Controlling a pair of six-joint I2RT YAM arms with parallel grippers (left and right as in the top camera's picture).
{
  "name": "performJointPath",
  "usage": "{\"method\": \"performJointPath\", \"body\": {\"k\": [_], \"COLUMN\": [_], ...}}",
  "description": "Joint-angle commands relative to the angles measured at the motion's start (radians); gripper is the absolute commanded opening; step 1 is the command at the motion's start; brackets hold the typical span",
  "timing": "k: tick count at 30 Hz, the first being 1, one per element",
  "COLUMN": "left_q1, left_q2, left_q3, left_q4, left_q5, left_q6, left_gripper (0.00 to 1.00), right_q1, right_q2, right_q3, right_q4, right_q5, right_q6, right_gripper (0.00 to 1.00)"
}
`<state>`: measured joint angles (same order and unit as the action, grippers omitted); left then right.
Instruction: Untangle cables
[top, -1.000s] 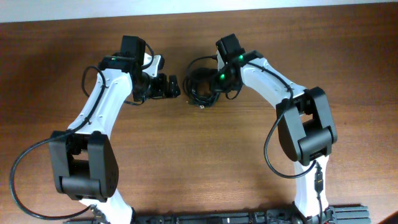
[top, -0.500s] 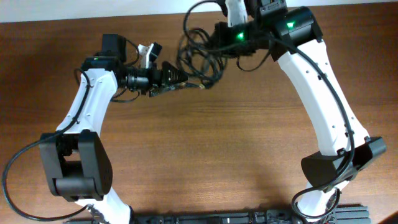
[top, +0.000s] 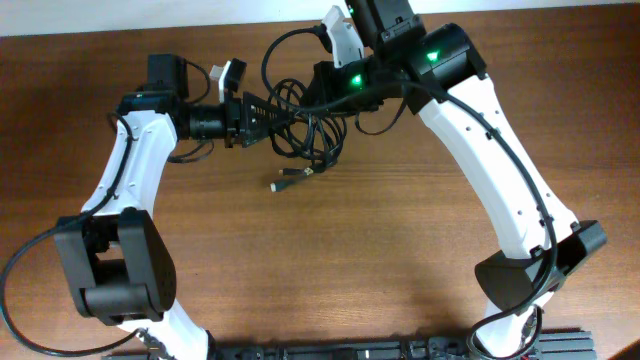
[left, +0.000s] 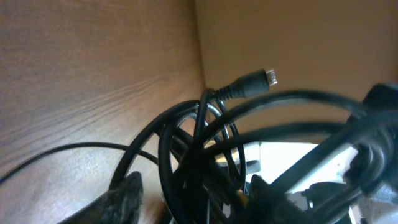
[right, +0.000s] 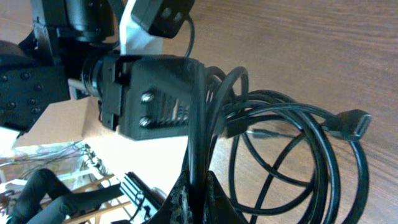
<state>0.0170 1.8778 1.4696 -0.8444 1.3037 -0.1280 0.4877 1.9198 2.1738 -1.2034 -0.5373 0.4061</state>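
Note:
My right gripper goes to the right in the overhead view and releases the held piece of cable (right: 198, 118) next, since the left gripper's fingers already straddle several pieces of cable.
The cables (top: 308, 128) are a loose black tangle of loops hanging between my two grippers at the back of the table. One plug end (top: 290, 181) dangles below the tangle. My right gripper (top: 326, 86) is shut on one strand (right: 198, 143), which runs up between its fingers. Its loops and a flat connector (right: 352, 122) spread to the right. My left gripper (top: 268, 118) reaches in from the left. In the left wrist view the left gripper (left: 199, 200) straddles several strands, with a gap beside the left finger (left: 124, 198). A small plug (left: 256, 79) sticks up behind.
The brown wooden table (top: 330, 260) spreads in front of both arms. The right arm's white links (top: 500, 170) arch over the right half of the table. The left arm's base (top: 240, 351) stands at the front left. The left wrist camera housing (right: 155, 93) is close beside the held strand.
Both grippers have shifted left with the tangle. My left jaws have narrowed around its strands. A plug end now dangles lower, below the bundle.

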Motion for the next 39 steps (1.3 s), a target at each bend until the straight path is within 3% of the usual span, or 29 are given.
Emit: {"method": "performJointPath", "body": {"k": [1, 2, 4, 6, 8, 10, 14, 16, 18, 19, 21, 23, 24, 26, 32, 35, 37, 39], "left_q1": [-0.001, -0.001, -0.001, -0.001, -0.001, -0.001, -0.004, -0.008, -0.012, -0.012, -0.013, -0.026, -0.033, -0.061, -0.109, -0.108, -0.108, -0.108], "left_q2": [0.009, 0.009, 0.009, 0.009, 0.009, 0.009, 0.009, 0.009, 0.009, 0.008, 0.008, -0.001, -0.009, -0.047, -0.150, -0.150, -0.150, -0.150], "left_q3": [0.011, 0.011, 0.011, 0.011, 0.011, 0.011, 0.011, 0.011, 0.011, 0.013, 0.030, 0.097, 0.129, 0.227, 0.286, 0.286, 0.286, 0.285], "left_q4": [0.003, 0.003, 0.003, 0.003, 0.004, 0.007, -0.054, -0.071, -0.073, -0.072, -0.034, 0.004, 0.003, -0.002, -0.012, -0.017, -0.084, -0.129], "left_q5": [-0.043, -0.043, -0.044, -0.045, -0.045, -0.076, -0.469, -0.565, -0.540, -0.428, -0.130, 0.046, 0.032, -0.079, -0.343, -0.373, -0.589, -0.657], "left_q6": [-0.037, -0.037, -0.037, -0.055, -0.106, -0.131, -0.134, -0.134, -0.134, -0.134, -0.127, -0.118, -0.118, -0.120, -0.130, -0.130, -0.180, -0.194], "left_gripper": [0.23, 0.10, 0.09, 0.00, 0.00, 0.00, 0.00, 0.00, 0.00, 0.00, 0.00, 0.00, 0.00, 0.00, 0.01, 0.00, 0.00, 0.00], "right_q1": [-0.001, -0.001, -0.004, -0.005, -0.007, -0.016, -0.024, -0.025, -0.025, -0.025, -0.025, -0.023, -0.023, -0.023, -0.023, -0.024, -0.056, -0.096], "right_q2": [0.000, 0.000, 0.000, 0.000, 0.000, 0.000, -0.006, -0.006, -0.006, -0.006, -0.001, 0.002, 0.002, 0.002, 0.002, 0.001, -0.003, -0.005], "right_q3": [0.002, 0.002, 0.002, 0.002, 0.002, 0.002, 0.079, 0.157, 0.214, 0.240, 0.228, 0.154, 0.118, 0.012, -0.163, -0.164, -0.121, -0.072], "right_q4": [0.002, -0.003, -0.029, -0.102, -0.155, -0.153, -0.151, -0.164, -0.186, -0.216, -0.251, -0.264, -0.263, -0.233, -0.072, -0.065, -0.086, -0.102], "right_q5": [-0.032, -0.021, 0.117, 0.487, 0.656, 0.662, 0.637, 0.639, 0.639, 0.639, 0.639, 0.626, 0.612, 0.559, 0.283, 0.278, 0.256, 0.200], "right_q6": [-0.001, -0.005, -0.005, 0.036, 0.112, 0.113, 0.116, 0.116, 0.115, 0.110, 0.061, 0.058, 0.059, 0.058, -0.017, -0.026, -0.025, -0.027], "right_gripper": [0.04, 0.04, 0.04, 0.04, 0.04, 0.04, 0.04, 0.04, 0.04, 0.12, 0.50, 0.64, 0.68, 0.74, 0.75, 0.75, 0.77, 0.79]}}
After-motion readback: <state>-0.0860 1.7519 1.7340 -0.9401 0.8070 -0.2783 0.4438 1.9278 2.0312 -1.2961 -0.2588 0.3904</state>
